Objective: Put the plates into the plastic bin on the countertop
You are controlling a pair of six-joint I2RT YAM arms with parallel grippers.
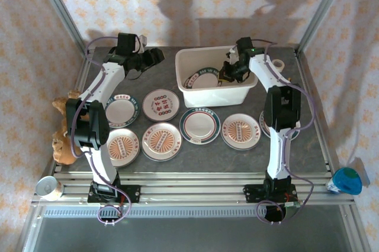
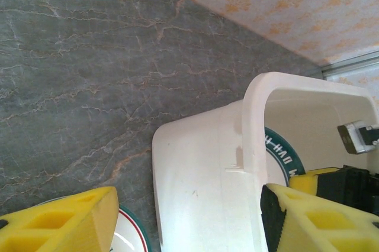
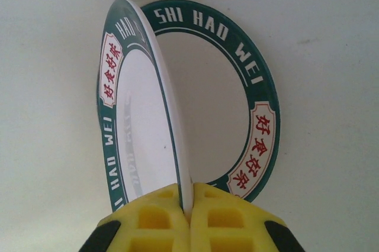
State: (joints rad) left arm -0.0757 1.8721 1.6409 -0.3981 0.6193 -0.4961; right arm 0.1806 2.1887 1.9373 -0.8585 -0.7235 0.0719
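Observation:
The held plate, on edge, is already inside the bin, so the robot's right gripper needs to go down next toward the second plate (image 1: 205, 79) (image 3: 207, 104), which lies below it on the bin's bottom, and let go of the held plate's rim.
The white plastic bin (image 1: 249, 89) stands at the back of the countertop (image 1: 201, 154). My right gripper (image 3: 190, 196) hangs inside the bin (image 3: 331, 86), shut on the rim of a teal-rimmed plate (image 3: 142, 122) that stands on edge. A second teal-rimmed plate (image 3: 260, 116) lies on the bin's floor behind it. Several plates lie in two rows in front of the bin, among them a teal-rimmed one (image 1: 200, 123) and an orange-centred one (image 1: 161, 141). My left gripper (image 1: 151, 60) is open by the bin's left end, with the bin's corner (image 2: 201, 175) showing between its fingers (image 2: 59, 222).
A white tape roll (image 1: 277, 63) lies right of the bin. Brown soft toys (image 1: 59, 107) sit on the countertop at its left edge, with a metal can (image 1: 47, 187) at the near left. A blue object (image 1: 346, 180) is at the near right. Aluminium posts (image 1: 59, 9) frame the back corners.

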